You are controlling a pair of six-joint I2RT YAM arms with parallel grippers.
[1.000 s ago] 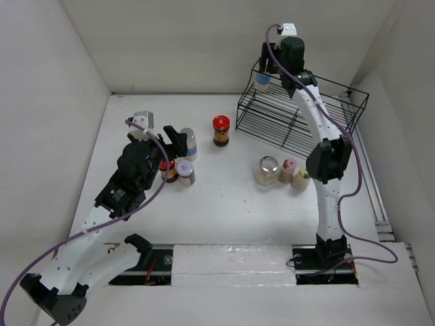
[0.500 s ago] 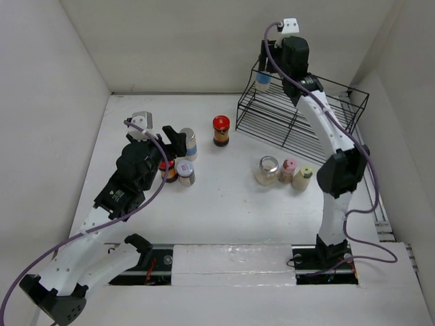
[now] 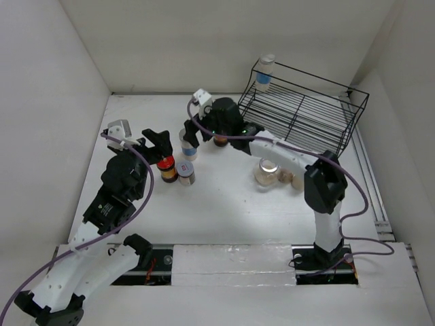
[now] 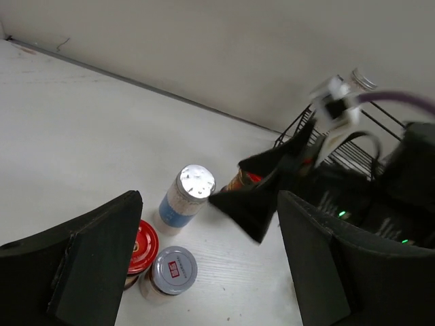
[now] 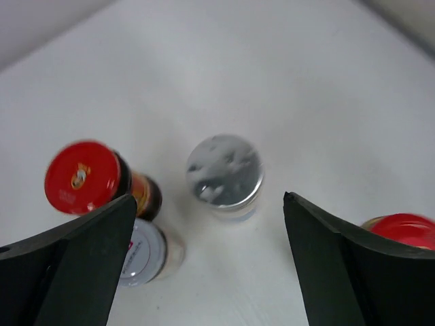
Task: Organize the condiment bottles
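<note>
My right gripper moves down around the silver lid of the blue-label bottle (image 3: pixel 183 134) (image 5: pixel 225 171) next and closes on the bottle, since the lid already shows between my open fingers.
A silver-lidded bottle with a blue label (image 3: pixel 187 147) stands on the table at the middle left. Beside it stand a red-lidded amber bottle (image 3: pixel 167 167) and a silver-lidded clear one (image 3: pixel 185 172). My right gripper (image 3: pixel 192 134) is open and empty above the blue-label bottle (image 5: pixel 225 173), which sits between its fingers (image 5: pixel 75 265) in the right wrist view. My left gripper (image 3: pixel 160 144) is open and empty just left of this group. The left wrist view shows the same bottles (image 4: pixel 187 197) and the right gripper's finger (image 4: pixel 262 200). Another blue-label bottle (image 3: pixel 266 70) stands on the rack's top.
The black wire rack (image 3: pixel 306 112) stands at the back right. A second red-lidded bottle (image 5: pixel 401 227) is mostly hidden under my right arm. A wide clear jar (image 3: pixel 268 170) and a pink-capped bottle (image 3: pixel 288 178) stand at the middle right. White walls enclose the table.
My right gripper let go of the blue-label bottle on the rack's top and swung down left to the bottles by my left gripper. My left arm drew back slightly to the left.
</note>
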